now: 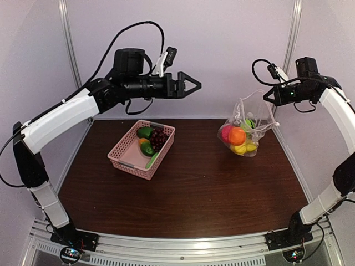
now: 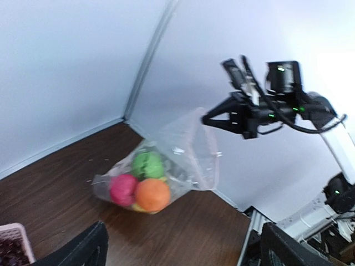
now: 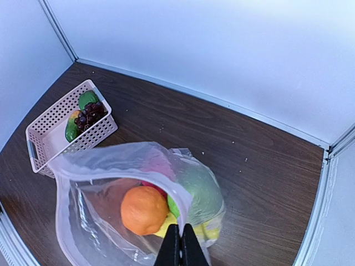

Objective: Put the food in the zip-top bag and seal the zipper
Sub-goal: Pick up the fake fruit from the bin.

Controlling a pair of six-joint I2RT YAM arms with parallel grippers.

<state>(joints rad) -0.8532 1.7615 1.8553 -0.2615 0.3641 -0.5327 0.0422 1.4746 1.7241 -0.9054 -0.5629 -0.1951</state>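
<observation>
My left gripper needs to go left in the top view next, tip downward and lower onto the mango's green end [image 1: 147, 148], which still lies in the pink basket.
The clear zip-top bag [image 1: 247, 124] hangs from my right gripper [image 1: 267, 97], which is shut on its mouth edge and holds it up at the back right. In the right wrist view the bag [image 3: 100, 166] gapes open below the shut gripper [image 3: 181, 235]. Inside it are an orange [image 3: 144, 209], a pink piece, a green piece and yellow food. The left wrist view shows the bag [image 2: 166, 166] from the side. My left gripper [image 1: 191, 84] is open and empty, high above the table. More food lies in the pink basket [image 1: 127, 152]: dark grapes [image 1: 158, 137] and green pieces [image 1: 145, 132].
The pink basket [image 3: 41, 133] stands left of the table's middle. The enclosure walls rise at the back and sides. The brown table [image 1: 211, 188] runs between basket and bag.
</observation>
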